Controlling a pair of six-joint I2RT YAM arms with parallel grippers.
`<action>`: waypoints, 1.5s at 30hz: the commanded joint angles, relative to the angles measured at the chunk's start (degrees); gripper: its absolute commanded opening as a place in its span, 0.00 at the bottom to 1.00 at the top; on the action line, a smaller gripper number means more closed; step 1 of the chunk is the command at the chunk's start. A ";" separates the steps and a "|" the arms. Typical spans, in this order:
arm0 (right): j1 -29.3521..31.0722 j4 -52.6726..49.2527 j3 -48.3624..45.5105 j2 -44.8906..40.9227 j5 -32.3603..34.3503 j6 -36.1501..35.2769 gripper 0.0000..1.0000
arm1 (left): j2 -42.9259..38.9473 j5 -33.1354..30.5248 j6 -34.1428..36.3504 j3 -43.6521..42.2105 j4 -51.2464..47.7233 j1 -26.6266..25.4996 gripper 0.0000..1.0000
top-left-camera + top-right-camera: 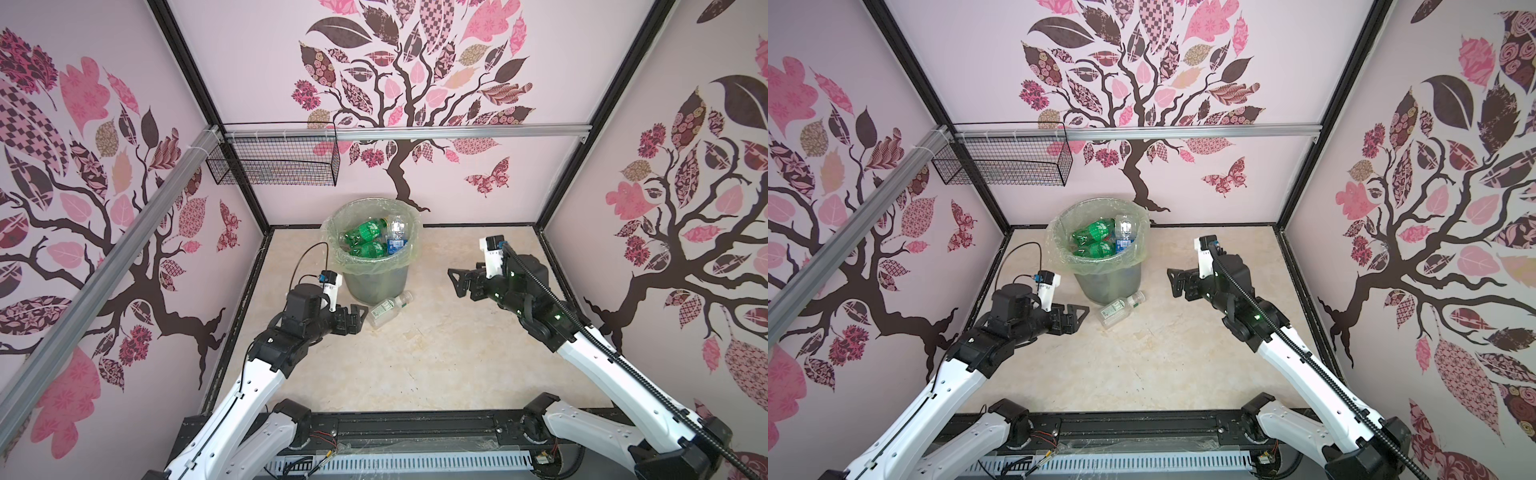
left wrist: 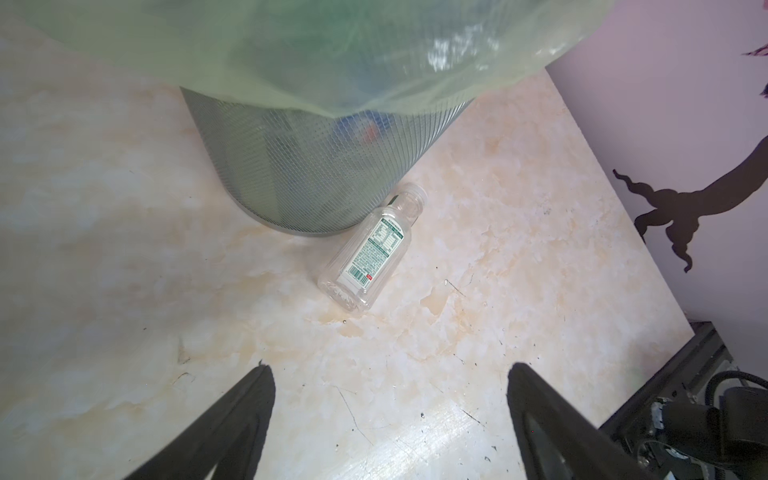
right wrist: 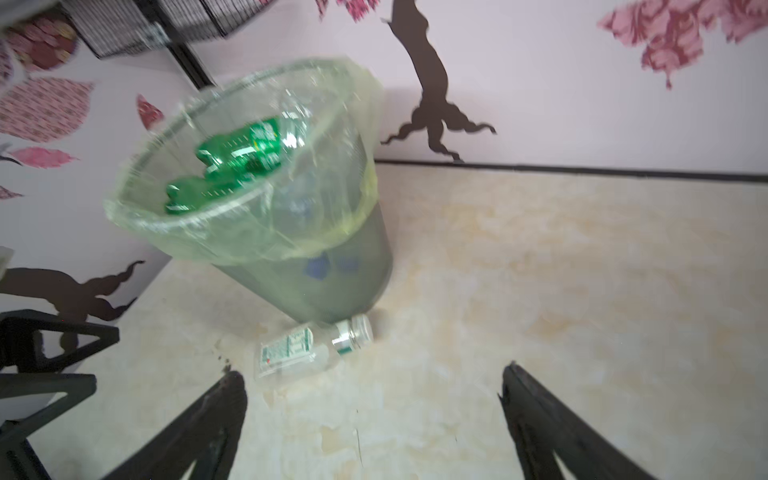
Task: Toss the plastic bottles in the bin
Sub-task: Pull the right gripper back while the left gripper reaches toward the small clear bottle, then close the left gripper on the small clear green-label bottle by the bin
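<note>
I should next lower my open left gripper toward the floor over the white-labelled bottle's base end (image 1: 378, 317) (image 2: 347, 288) and close it there, because that end is clear of the bin's foot.
The bin (image 1: 374, 282) (image 1: 1108, 284), grey-green with a clear liner over its rim, stands at the back of the floor and holds several plastic bottles, green ones (image 1: 368, 230) (image 3: 241, 153) on top. One clear white-labelled bottle (image 1: 384, 309) (image 1: 1117, 309) (image 2: 370, 253) (image 3: 303, 349) lies on its side against the bin's foot. My left gripper (image 1: 359, 318) (image 2: 388, 368) is open and empty, just left of that bottle and pointing at it. My right gripper (image 1: 455, 282) (image 3: 372, 372) hangs open and empty to the right of the bin, raised above the floor.
A black wire-mesh basket (image 1: 274, 162) (image 1: 1005, 164) hangs from the rail at the back left. Patterned walls close the cell on three sides. The beige marble-look floor (image 1: 415, 365) spreads in front of the bin, with the arm bases along its near edge.
</note>
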 commanded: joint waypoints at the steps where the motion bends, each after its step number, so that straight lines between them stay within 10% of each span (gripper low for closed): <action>1: -0.54 -2.58 -4.16 -2.16 2.58 4.48 0.98 | 5.16 -7.24 -1.61 -2.22 7.97 -4.36 0.92; 30: -0.82 -3.15 -10.77 -8.28 -0.01 5.89 0.99 | 39.49 -13.11 12.93 -2.33 33.07 -10.65 0.95; 45: -0.82 -1.86 -11.48 -8.24 -0.30 6.24 0.98 | 33.65 -7.32 9.38 -11.32 35.03 -11.90 0.66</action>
